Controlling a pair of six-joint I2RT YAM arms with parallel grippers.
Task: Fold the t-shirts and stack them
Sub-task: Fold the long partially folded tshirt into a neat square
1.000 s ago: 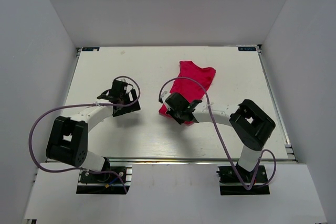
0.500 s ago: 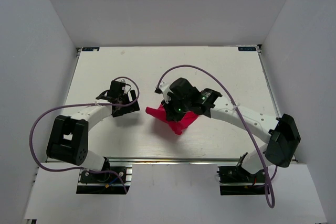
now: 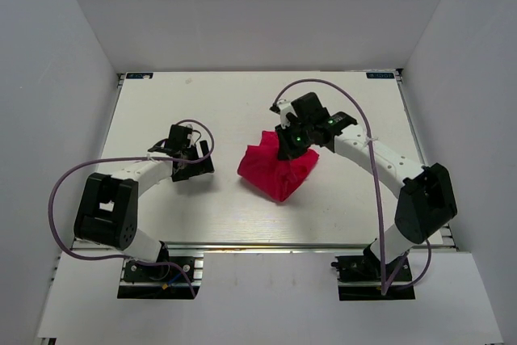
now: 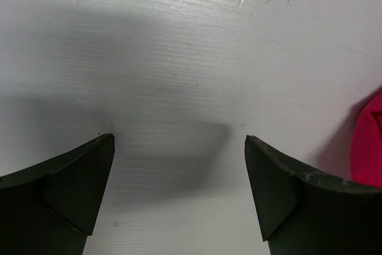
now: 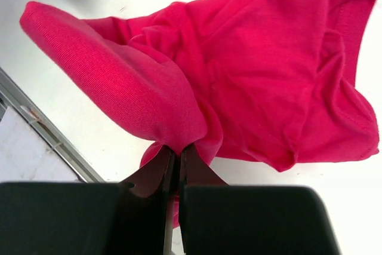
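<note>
The t-shirt (image 3: 277,169) lies bunched, so my right gripper should next pull its fold of the t-shirt outward and to the right in the top view, and let go of it over the rest of the t-shirt.
The crimson-pink t-shirt (image 3: 277,169) lies bunched in a loose heap near the middle of the table. My right gripper (image 3: 292,141) is shut on a fold of its cloth at the heap's far right side; in the right wrist view the t-shirt (image 5: 250,76) drapes away from the closed gripper (image 5: 178,154). My left gripper (image 3: 194,157) is open and empty, low over bare table to the left of the shirt. In the left wrist view the gripper (image 4: 179,147) frames bare table, and an edge of the t-shirt (image 4: 367,147) shows at the far right. No neck tag shows.
The white table (image 3: 161,111) has raised rails along its left and right sides and grey walls around it. The near metal edge (image 5: 42,129) shows in the right wrist view. Purple cables loop over both arms.
My right gripper took hold of the shirt's near end and carried it up and back to the right. The flat shirt is now a bunched heap. The left gripper barely moved.
</note>
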